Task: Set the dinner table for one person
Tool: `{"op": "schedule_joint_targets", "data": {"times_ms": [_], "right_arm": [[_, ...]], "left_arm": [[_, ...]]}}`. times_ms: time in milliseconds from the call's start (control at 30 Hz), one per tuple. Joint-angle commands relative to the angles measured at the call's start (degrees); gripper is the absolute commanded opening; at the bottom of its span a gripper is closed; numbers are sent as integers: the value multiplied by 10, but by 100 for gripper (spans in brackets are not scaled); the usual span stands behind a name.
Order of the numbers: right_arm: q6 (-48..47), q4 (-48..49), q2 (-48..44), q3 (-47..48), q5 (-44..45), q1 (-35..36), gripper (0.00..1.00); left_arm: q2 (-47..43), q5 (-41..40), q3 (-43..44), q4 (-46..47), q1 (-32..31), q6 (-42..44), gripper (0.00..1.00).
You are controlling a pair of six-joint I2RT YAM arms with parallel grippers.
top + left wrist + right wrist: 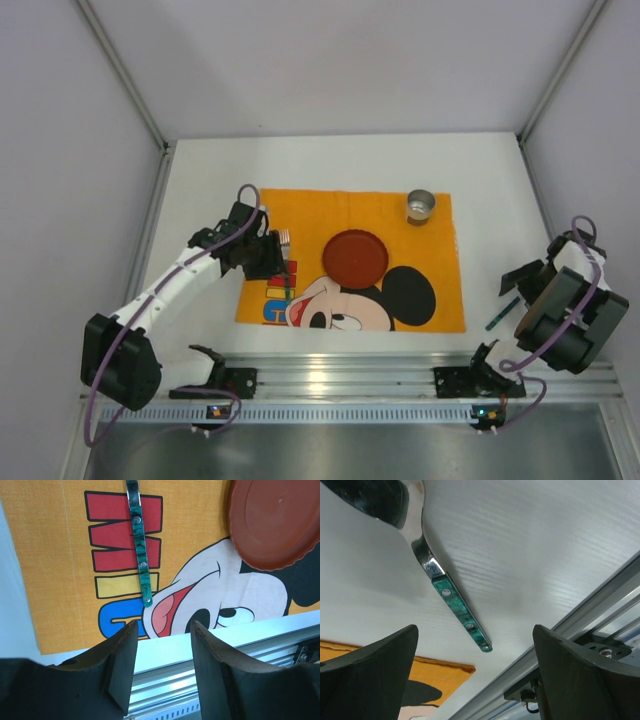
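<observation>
The spoon's green handle lies between the open fingers of my right gripper, so next I should lower it to the part of the handle by the spoon's metal neck and close.
The white dinner table carries an orange Mickey Mouse placemat. A red plate lies at the mat's centre and a metal cup stands at its far right corner. A green-handled fork lies on the mat's left part, also in the left wrist view. My left gripper hovers just left of the fork, open and empty. A green-handled spoon lies on the bare table right of the mat. My right gripper is open and empty above it.
A ribbed aluminium rail runs along the table's near edge with both arm bases on it. Grey walls stand close on the left, right and far sides. The plate's rim lies right of the fork.
</observation>
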Motion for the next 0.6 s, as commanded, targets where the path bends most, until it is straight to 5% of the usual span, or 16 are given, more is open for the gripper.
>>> {"op": "schedule_joint_targets", "data": {"times_ms": [0,200,467,567], "right_arm": [[2,53,20,0,25,-14,97],[-5,97,73,-8,30,-15,77],[-23,111,113,20,30,-15,5],[-31,104,107,33,13,-14,0]], "left_arm": [[1,-10,28,-16,1,14,52],[6,-10,30,-19,1,9,51],[11,-15,34,-19,2,1,50],[10,-18,34,-17,1,-6,50]]}}
